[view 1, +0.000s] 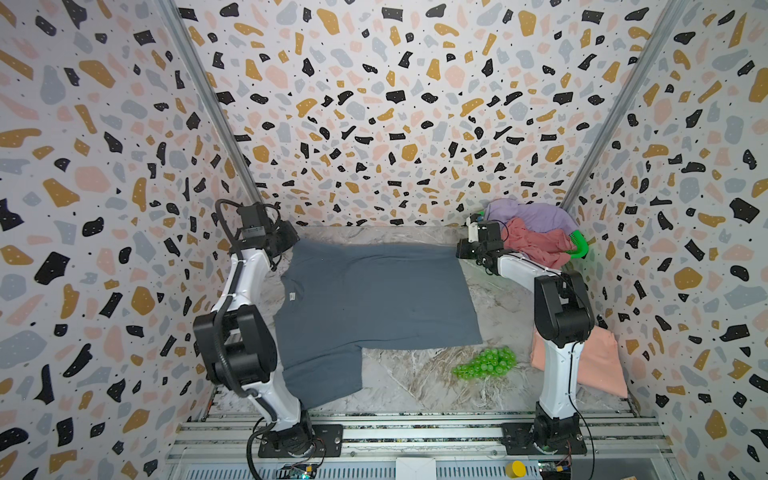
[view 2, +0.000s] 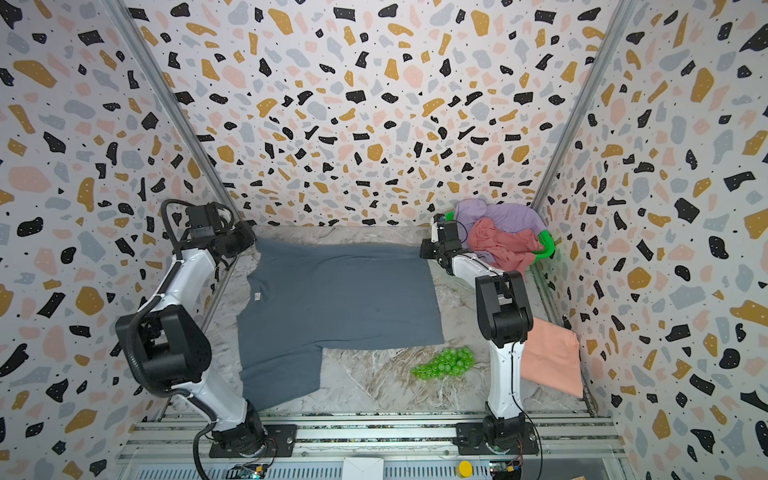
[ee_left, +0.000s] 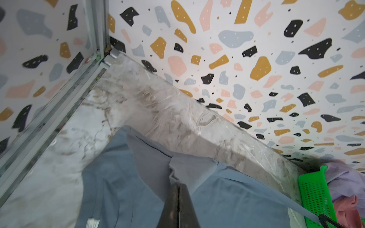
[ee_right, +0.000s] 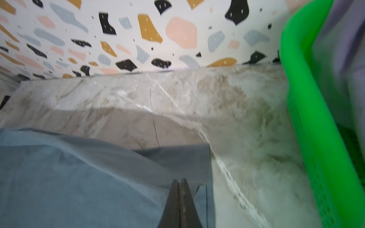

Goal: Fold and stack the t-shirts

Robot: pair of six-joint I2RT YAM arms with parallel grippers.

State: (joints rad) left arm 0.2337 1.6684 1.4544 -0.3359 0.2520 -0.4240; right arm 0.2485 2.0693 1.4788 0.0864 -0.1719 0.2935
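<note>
I will move my left gripper back and down toward the white tag at the t-shirt's collar (view 1: 293, 294) (ee_left: 92, 223) and let go of the t-shirt's held corner, because the t-shirt's far edge hangs raised between my grippers.
A slate grey t-shirt (view 1: 374, 299) (view 2: 340, 299) lies spread on the marble table, collar to the left, one sleeve toward the front. Its far edge is raised and stretched between my two grippers. My left gripper (view 1: 293, 245) (ee_left: 178, 184) is shut on the shirt's far left corner, and a bunch of grey cloth (ee_left: 227, 197) sits at its tips. My right gripper (view 1: 459, 251) (ee_right: 179, 180) is shut on the far right corner of the grey cloth (ee_right: 79, 177). A lilac t-shirt (view 1: 536, 216) and a rose pink t-shirt (view 1: 536, 245) are heaped in the basket. A salmon peach t-shirt (view 1: 598, 361) lies folded at the right.
The bright green mesh basket (view 1: 579, 245) (ee_right: 308, 98) stands in the far right corner, close beside my right gripper. A bunch of green plastic grapes (view 1: 486, 363) lies on the table (view 1: 415, 386) just in front of the grey shirt. Patterned walls close in on three sides.
</note>
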